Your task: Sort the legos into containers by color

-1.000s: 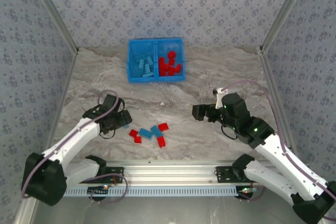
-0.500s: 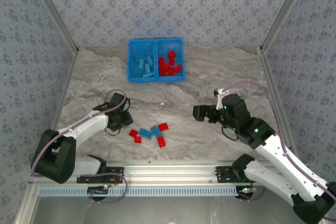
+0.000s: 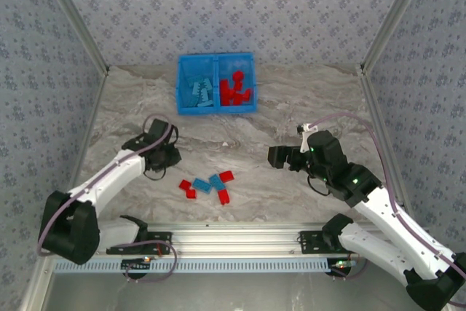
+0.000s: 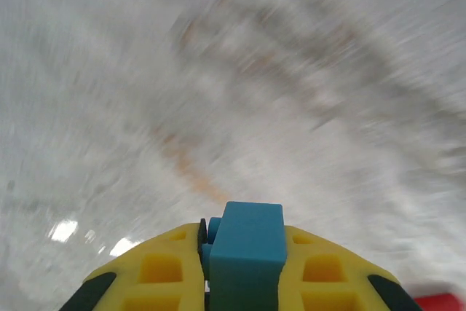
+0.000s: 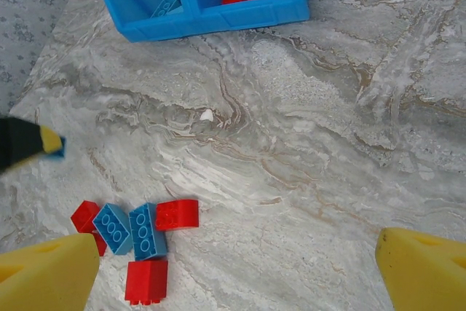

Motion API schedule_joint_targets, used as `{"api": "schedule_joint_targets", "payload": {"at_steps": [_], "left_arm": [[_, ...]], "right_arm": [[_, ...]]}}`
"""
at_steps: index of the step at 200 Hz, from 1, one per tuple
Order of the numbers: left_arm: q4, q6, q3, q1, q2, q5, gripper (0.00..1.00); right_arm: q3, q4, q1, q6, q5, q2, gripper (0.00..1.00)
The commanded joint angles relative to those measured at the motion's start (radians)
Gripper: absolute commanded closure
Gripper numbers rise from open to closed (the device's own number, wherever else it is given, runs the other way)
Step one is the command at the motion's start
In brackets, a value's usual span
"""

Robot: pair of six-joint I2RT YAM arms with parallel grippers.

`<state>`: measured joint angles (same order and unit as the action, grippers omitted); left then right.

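Next, my left gripper moves outward over the bin's section with light blue legos and releases the light blue lego there, because its color matches the ones inside.
My left gripper [image 3: 170,156] is shut on a light blue lego [image 4: 249,232], which sticks up between its yellow fingers [image 4: 160,267]; the table behind is blurred. The same gripper [image 5: 51,143] shows at the left edge of the right wrist view. Several loose legos lie in a cluster on the table, red ones [image 3: 226,176] and light blue ones [image 3: 202,186]; up close, a red [image 5: 177,214] and a blue [image 5: 148,231] touch. The blue bin [image 3: 216,111] holds light blue legos [image 3: 198,92] on the left and red ones [image 3: 235,91] on the right. My right gripper [image 3: 273,156] hangs open, right of the cluster.
Patterned walls and metal frame posts close in the marble table on three sides. The bin's front wall [image 5: 218,16] stands at the far middle. Bare tabletop lies between the cluster and the bin. The arm bases and a rail run along the near edge.
The left gripper has risen and drawn back from the cluster's left end, taking the small light blue lego with it. The right arm has barely moved.
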<state>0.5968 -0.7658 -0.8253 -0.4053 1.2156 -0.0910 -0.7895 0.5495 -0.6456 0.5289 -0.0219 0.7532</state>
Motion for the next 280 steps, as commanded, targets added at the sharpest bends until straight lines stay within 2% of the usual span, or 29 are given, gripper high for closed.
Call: {"api": "schedule_joint_targets", "payload": {"at_steps": [1, 37, 59, 110, 139, 156, 176, 200, 223, 246, 263, 280], "left_arm": [[0.009, 0.099, -0.173, -0.01, -0.008, -0.026, 0.95], [0.0, 0.237, -0.472, -0.012, 0.2, -0.154, 0.98], [-0.019, 0.321, -0.662, -0.011, 0.395, -0.247, 0.98], [0.069, 0.462, -1.174, -0.01, 0.862, -0.48, 0.96], [0.123, 0.545, -1.362, -0.01, 1.05, -0.608, 0.89], [0.113, 0.564, -1.405, -0.004, 1.104, -0.613, 0.77], [0.103, 0.583, -1.437, -0.003, 1.137, -0.596, 0.62], [0.115, 0.575, -1.459, -0.005, 1.135, -0.568, 0.51], [0.149, 0.542, -1.463, -0.013, 1.089, -0.542, 0.48], [0.19, 0.481, -1.42, -0.041, 0.979, -0.517, 0.48], [0.187, 0.412, -1.306, -0.075, 0.831, -0.487, 0.47], [0.134, 0.363, -1.085, -0.131, 0.646, -0.458, 0.47]], "right_arm": [[0.005, -0.004, 0.002, 0.016, -0.021, -0.013, 0.0], [0.003, -0.009, 0.004, 0.023, -0.022, -0.011, 0.0], [-0.004, 0.004, 0.003, 0.023, -0.024, -0.012, 0.0], [-0.014, 0.033, 0.006, 0.007, -0.03, -0.011, 0.0], [-0.028, 0.047, 0.012, -0.009, -0.031, -0.011, 0.0], [-0.027, 0.047, 0.014, -0.013, -0.032, -0.009, 0.0], [-0.025, 0.072, 0.017, -0.014, -0.024, -0.009, 0.0], [-0.025, 0.093, 0.017, -0.014, -0.022, -0.013, 0.0], [-0.021, 0.096, 0.018, -0.005, -0.016, -0.02, 0.0], [-0.016, 0.09, 0.017, 0.006, -0.01, -0.028, 0.0], [-0.013, 0.092, 0.017, 0.015, -0.008, -0.034, 0.0], [-0.008, 0.092, 0.017, 0.023, -0.008, -0.042, 0.0]]}}
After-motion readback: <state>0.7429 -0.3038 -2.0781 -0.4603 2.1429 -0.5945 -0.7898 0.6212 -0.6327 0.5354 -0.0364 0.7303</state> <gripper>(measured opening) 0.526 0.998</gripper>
